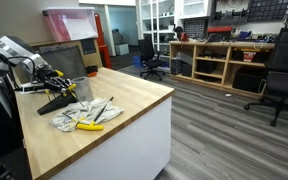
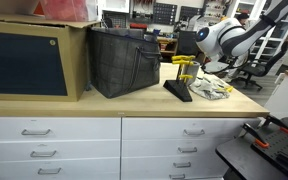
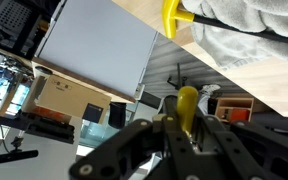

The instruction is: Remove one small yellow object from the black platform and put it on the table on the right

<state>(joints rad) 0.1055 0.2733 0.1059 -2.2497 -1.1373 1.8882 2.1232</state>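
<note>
Next, my gripper moves down past the black platform onto the cloth's edge (image 1: 64, 116) (image 3: 234, 45) beside it, since the small yellow object in my fingers hangs above the table.
My gripper (image 3: 187, 128) is shut on a small yellow peg-like object (image 3: 187, 105) that stands up between the fingers in the wrist view. In exterior view 2 the gripper (image 1: 56, 80) (image 2: 191, 62) hangs above the cloth, to the right of the black platform (image 1: 54, 103) (image 2: 177, 91) on the wooden table (image 1: 134, 100). Yellow pieces (image 2: 183, 61) show on the platform. Another yellow object with a T-shaped end (image 3: 174, 15) lies on a grey-white cloth (image 3: 254, 20) beside the platform; it also shows in an exterior view (image 1: 88, 125).
The crumpled cloth (image 1: 84, 113) (image 2: 213, 89) lies next to the platform toward the table's edge. A dark fabric bin (image 2: 123, 62) and a cabinet box (image 2: 29, 60) stand on the table. Office chairs (image 1: 152, 58) and shelving (image 1: 219, 62) are beyond.
</note>
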